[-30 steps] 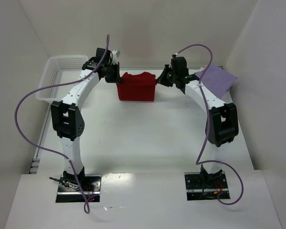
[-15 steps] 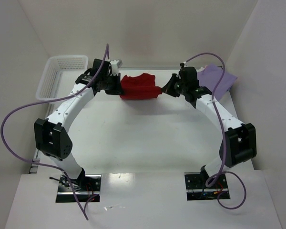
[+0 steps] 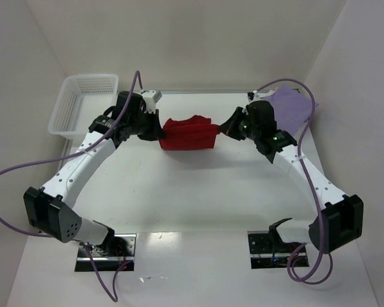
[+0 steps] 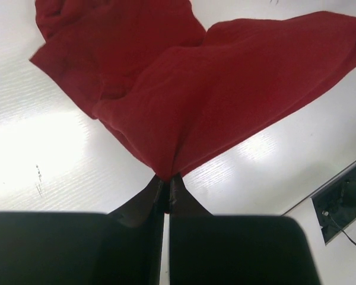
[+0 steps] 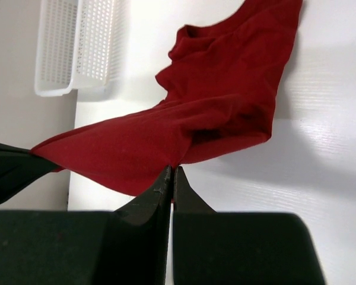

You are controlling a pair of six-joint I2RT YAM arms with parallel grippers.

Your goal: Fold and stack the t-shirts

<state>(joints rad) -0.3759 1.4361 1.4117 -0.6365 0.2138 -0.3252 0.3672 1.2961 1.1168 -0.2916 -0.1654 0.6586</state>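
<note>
My left gripper will next carry the corner of the t-shirt outward, lower it there and let go, because the far part of the dark red t-shirt is outward of and below the gripper.
The dark red t-shirt hangs stretched between my two grippers over the far middle of the table, its lower part resting on the surface. My left gripper is shut on its left corner, seen in the left wrist view with the dark red t-shirt spreading away. My right gripper is shut on its right corner, seen in the right wrist view with the dark red t-shirt beyond. The lavender t-shirt lies folded at the far right, behind my right arm.
A white mesh basket stands at the far left, also in the right wrist view. White walls close the table on the left, back and right. Purple cables loop off both arms.
Both grippers have moved toward the near side and higher with the red shirt held between them. The shirt went from hanging as a raised block to a flatter, stretched strip.
</note>
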